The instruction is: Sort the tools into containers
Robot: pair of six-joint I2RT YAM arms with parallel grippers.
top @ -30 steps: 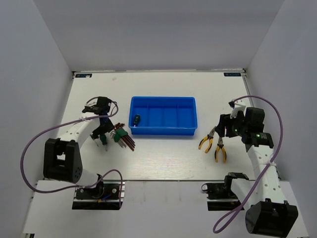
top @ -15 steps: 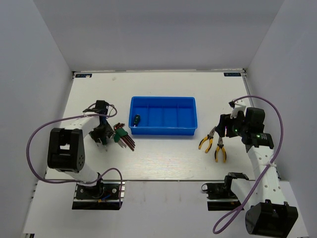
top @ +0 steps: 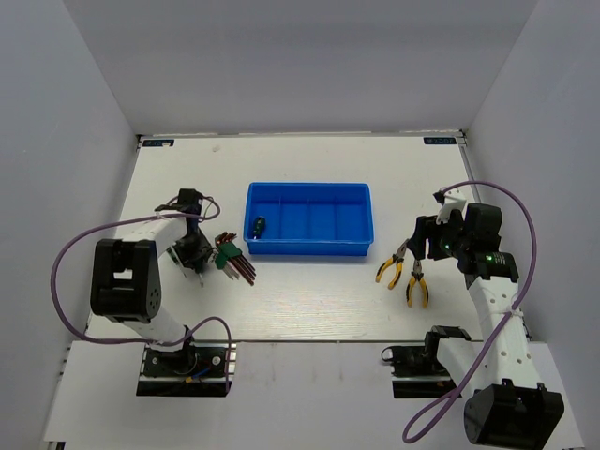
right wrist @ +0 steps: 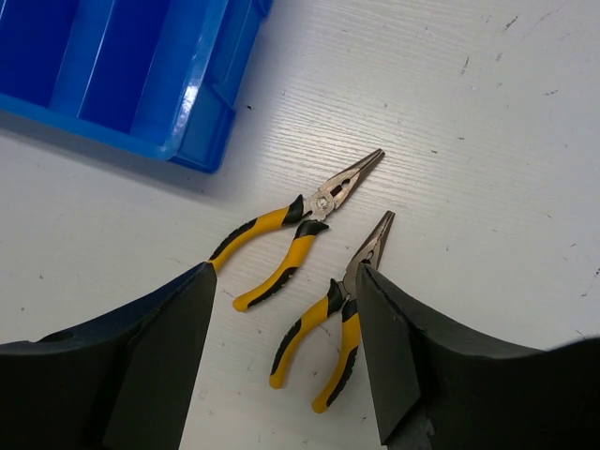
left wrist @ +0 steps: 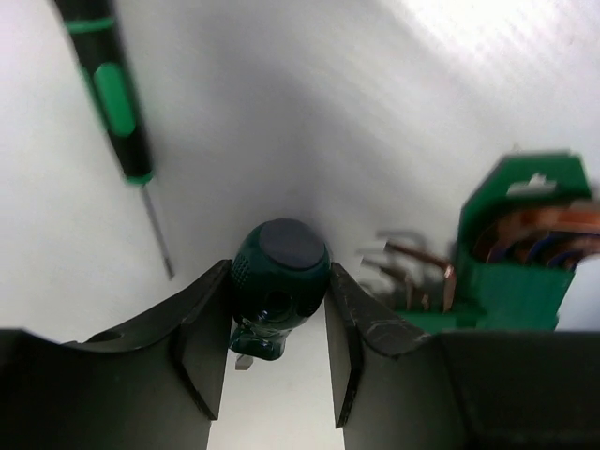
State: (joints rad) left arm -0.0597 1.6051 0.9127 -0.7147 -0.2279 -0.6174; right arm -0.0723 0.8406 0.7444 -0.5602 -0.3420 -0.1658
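The green screwdriver will next rise in my left gripper and travel away from my base, past the hex key set (top: 234, 261), over the blue tray's end section.
A stubby green screwdriver (left wrist: 286, 248) lies on the table, and my left gripper (left wrist: 279, 272) is shut on it, both pads against its handle. In the top view this gripper (top: 194, 256) is left of the hex key set (top: 234, 261), whose green holder (left wrist: 525, 253) shows at the right of the left wrist view. Another green screwdriver (top: 258, 225) lies in the leftmost compartment of the blue tray (top: 309, 250). Two yellow-and-black pliers (right wrist: 291, 230) (right wrist: 342, 314) lie on the table right of the tray. My right gripper (right wrist: 284, 272) hangs open above them, holding nothing.
A thin black-and-green precision screwdriver (left wrist: 112, 94) lies just beyond the left gripper. The tray's corner (right wrist: 202, 103) is close to the left of the pliers. White walls enclose the table on three sides.
The left arm has come straight down over the stubby screwdriver, and its jaws have narrowed onto the handle. The right arm has barely moved.
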